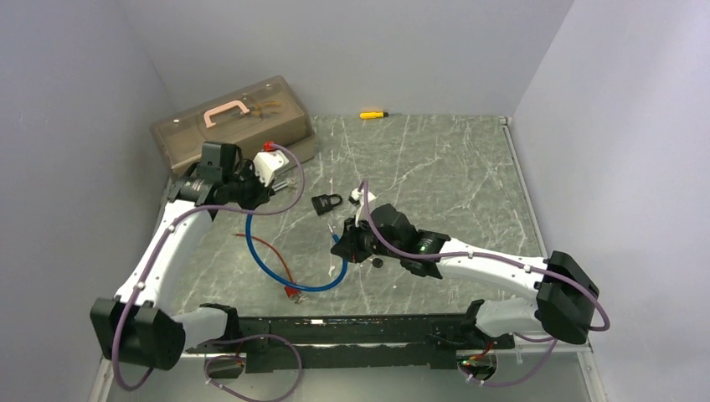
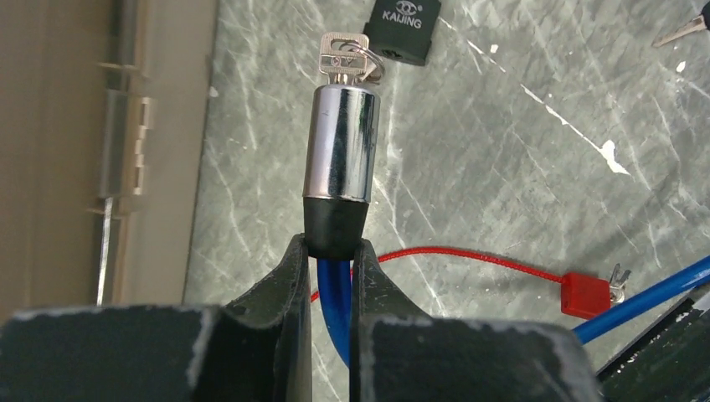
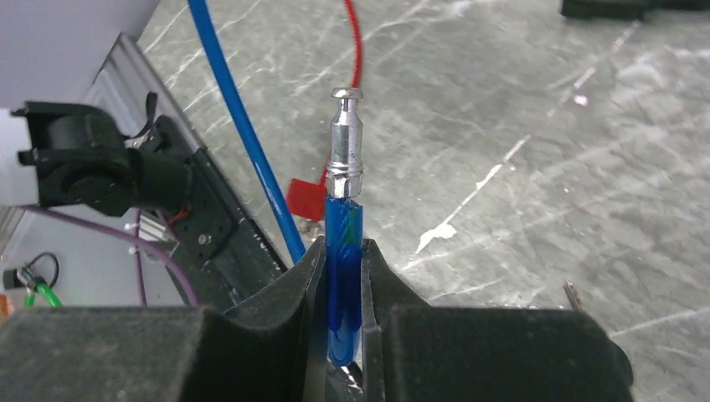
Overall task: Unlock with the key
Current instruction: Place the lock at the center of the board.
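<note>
The pin is already apart, so my left gripper needs to lower the cylinder onto bare tabletop by the red cable seal below it next and release its black collar.
A blue cable lock lies between the arms, its cable (image 1: 280, 276) looping over the table. My left gripper (image 2: 333, 249) is shut on the black collar under the chrome lock cylinder (image 2: 341, 142). A silver key (image 2: 343, 57) on a small ring sits in the cylinder's top. My right gripper (image 3: 343, 249) is shut on the cable's other end, just below its metal pin (image 3: 345, 138), which is free and apart from the cylinder. In the top view the left gripper (image 1: 283, 184) is near the toolbox and the right gripper (image 1: 345, 245) is mid-table.
A black KAIJING padlock (image 2: 403, 29) lies on the table (image 1: 452, 176) beyond the cylinder, with a loose key (image 2: 682, 32) to its right. A thin red cable seal (image 2: 586, 293) crosses the blue cable. A tan toolbox (image 1: 234, 126) stands back left; a yellow screwdriver (image 1: 373, 114) lies at the rear.
</note>
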Tool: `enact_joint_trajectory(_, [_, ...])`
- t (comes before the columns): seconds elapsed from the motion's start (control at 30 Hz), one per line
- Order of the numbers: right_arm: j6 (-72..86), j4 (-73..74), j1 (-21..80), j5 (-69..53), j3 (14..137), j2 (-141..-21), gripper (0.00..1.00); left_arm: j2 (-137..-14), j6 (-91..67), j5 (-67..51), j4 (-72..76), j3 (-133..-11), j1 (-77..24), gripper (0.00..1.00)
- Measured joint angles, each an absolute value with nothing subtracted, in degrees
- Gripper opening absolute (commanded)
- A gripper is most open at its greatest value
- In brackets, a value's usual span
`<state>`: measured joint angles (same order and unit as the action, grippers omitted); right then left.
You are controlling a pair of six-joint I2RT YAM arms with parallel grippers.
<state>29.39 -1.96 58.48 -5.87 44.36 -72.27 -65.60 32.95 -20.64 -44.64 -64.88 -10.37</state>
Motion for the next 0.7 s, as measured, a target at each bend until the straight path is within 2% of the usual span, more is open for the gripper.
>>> enact_joint_trajectory(0.2, [33.98,-4.49,56.25,-5.21,41.87,-75.48,0.21,-71.88,36.03,-21.45,-40.73,-61.06,-9.72,0.0])
enact_joint_trajectory(0.43, [35.81,-2.72,55.61,-6.39,42.17,-83.44,0.32,-77.32,39.7,-17.82,-35.53,-53.6,-9.56,0.0])
enact_joint_trajectory(0.53, [35.75,-1.41,55.2,-6.59,43.07,-85.62,0.4,-79.77,39.62,-16.25,-33.3,-52.73,-9.54,0.0])
enact_joint_trajectory(0.7, [34.98,1.87,53.71,-6.66,45.32,-87.33,0.5,-82.65,38.61,-14.17,-29.93,-52.66,-9.52,0.08])
